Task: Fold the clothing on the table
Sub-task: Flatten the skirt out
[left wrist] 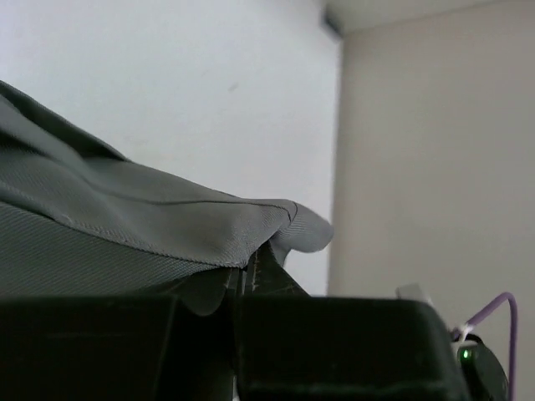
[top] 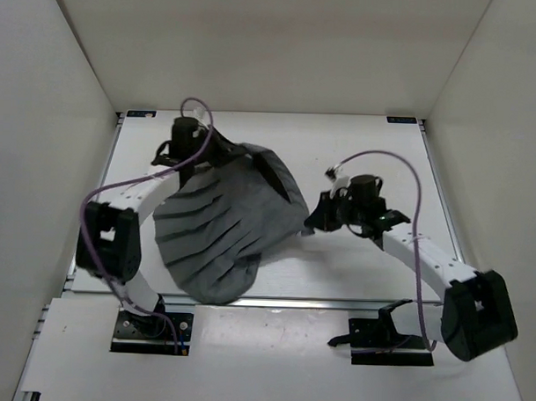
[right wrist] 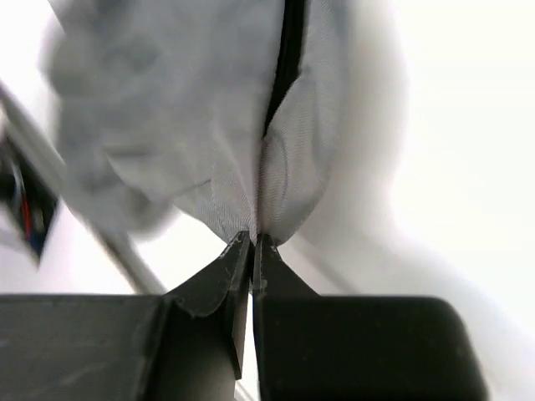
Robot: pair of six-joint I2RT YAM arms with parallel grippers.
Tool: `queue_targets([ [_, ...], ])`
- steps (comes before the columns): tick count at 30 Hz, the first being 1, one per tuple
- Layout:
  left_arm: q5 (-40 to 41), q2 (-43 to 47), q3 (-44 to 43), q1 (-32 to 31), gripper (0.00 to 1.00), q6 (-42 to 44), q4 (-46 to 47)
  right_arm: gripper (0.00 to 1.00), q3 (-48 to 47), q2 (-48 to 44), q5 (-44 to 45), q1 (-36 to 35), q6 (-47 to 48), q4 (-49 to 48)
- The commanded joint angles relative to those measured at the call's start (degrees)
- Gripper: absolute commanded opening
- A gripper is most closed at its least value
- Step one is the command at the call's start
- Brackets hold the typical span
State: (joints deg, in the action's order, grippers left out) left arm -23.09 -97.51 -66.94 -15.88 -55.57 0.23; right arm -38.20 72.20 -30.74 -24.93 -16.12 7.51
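The left gripper lifts next, then draws back and opens while still high to let the clothing's edge drop onto the table nearer the rails, because the clothing lies slanted and bunched.
The dark grey pleated clothing (top: 228, 221) is held up in the air over the left half of the white table (top: 362, 274), its lower part hanging over the near edge. My left gripper (top: 218, 155) is at the garment's far left corner, shut on an edge of the clothing (left wrist: 167, 225), which drapes over its fingertips (left wrist: 263, 266). My right gripper (top: 313, 221) is at the garment's right edge, shut on a pinch of the clothing (right wrist: 276, 192) that rises from between its fingertips (right wrist: 269, 247).
A purple cable (top: 388, 161) loops above the right arm, another (top: 201, 110) above the left. Thin metal rails (top: 317, 301) run along the table's near edge. White walls (top: 483, 102) close in on the sides and back.
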Motion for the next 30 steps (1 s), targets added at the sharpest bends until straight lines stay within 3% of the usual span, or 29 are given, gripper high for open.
queue_targets([
  [1,-4.7,12.2,-2.9,4.9,0.0,-2.8,2.1,0.0,-9.5,-7.9,1.0,6.4,5.5,1.7],
  [7,-16.3,26.1,3.0,10.9,0.0,-9.8,6.5,0.0,-21.1,-14.2,-1.6,12.9,13.1,7.5],
  [10,-21.4,30.7,10.0,13.0,0.0,-19.7,17.0,0.0,-24.4,-15.7,-1.8,12.0,15.7,11.6],
  [15,-24.6,33.3,18.0,14.6,0.0,-31.2,29.7,0.0,-31.2,-14.7,-2.9,12.3,20.8,18.9],
  [18,-23.6,30.7,18.5,13.7,0.0,-36.2,35.9,0.0,-34.7,-11.7,-2.7,12.9,22.3,19.9],
  [21,-23.1,24.4,15.4,13.3,0.0,-37.1,37.3,0.0,-38.1,-5.9,-0.7,11.7,23.1,19.0],
  [25,-25.1,10.5,6.1,12.5,0.0,-48.2,51.5,0.0,-48.3,3.5,7.1,10.0,26.7,20.8],
  [30,-29.5,-6.6,-23.0,12.6,0.0,-57.4,57.0,0.0,-66.6,13.7,15.2,11.0,31.4,24.4],
])
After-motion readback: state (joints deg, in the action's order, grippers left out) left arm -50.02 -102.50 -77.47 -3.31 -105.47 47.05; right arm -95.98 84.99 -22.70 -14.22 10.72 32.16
